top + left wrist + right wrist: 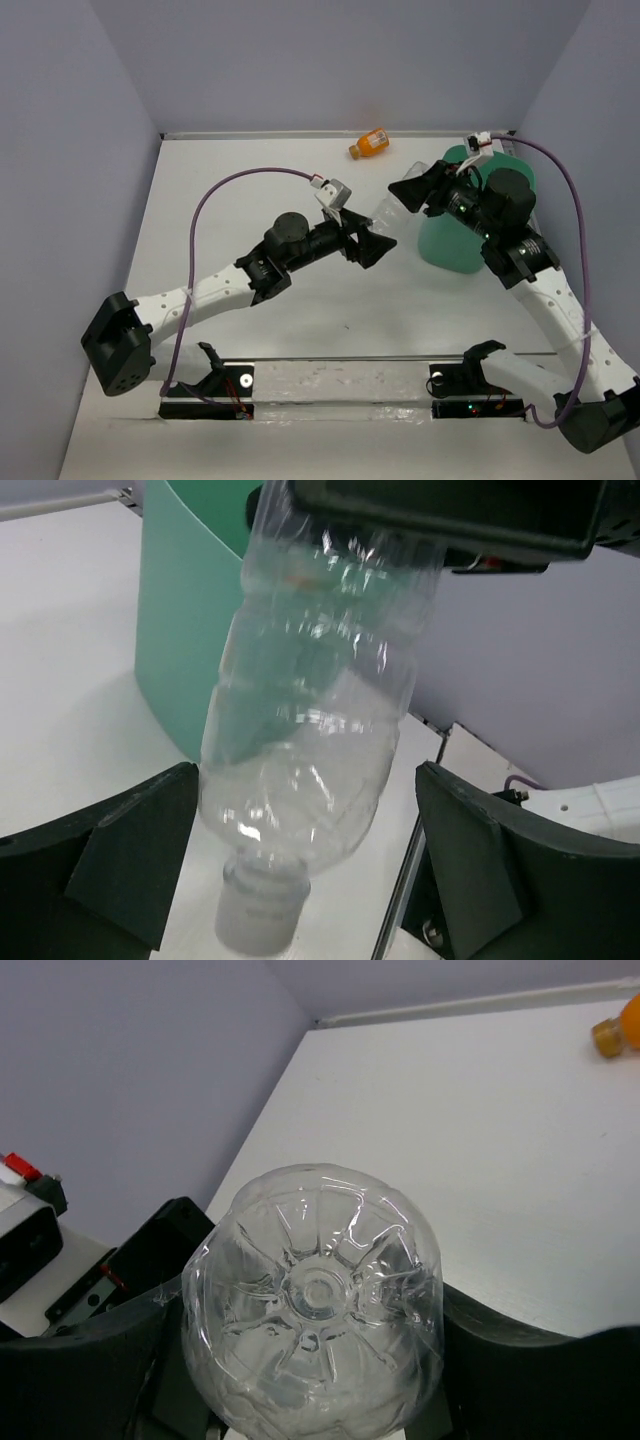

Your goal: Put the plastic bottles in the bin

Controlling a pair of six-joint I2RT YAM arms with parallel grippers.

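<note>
My right gripper holds the bottle outside the bin's rim, and the bin's opening is to the right of that gripper in the top view. Next I lift the bottle over that opening and let it go.
A clear, empty plastic bottle hangs in the air between my two grippers, left of the mint-green bin. My right gripper is shut on its base end; in the right wrist view the ribbed base fills the space between the fingers. My left gripper is open, its fingers wide on either side of the bottle's neck and white cap. A small orange bottle lies on its side near the back wall; it also shows in the right wrist view.
The bin's wall stands just behind the clear bottle in the left wrist view. Grey-purple walls close the table at the back and both sides. A clear bar runs along the near edge between the arm bases.
</note>
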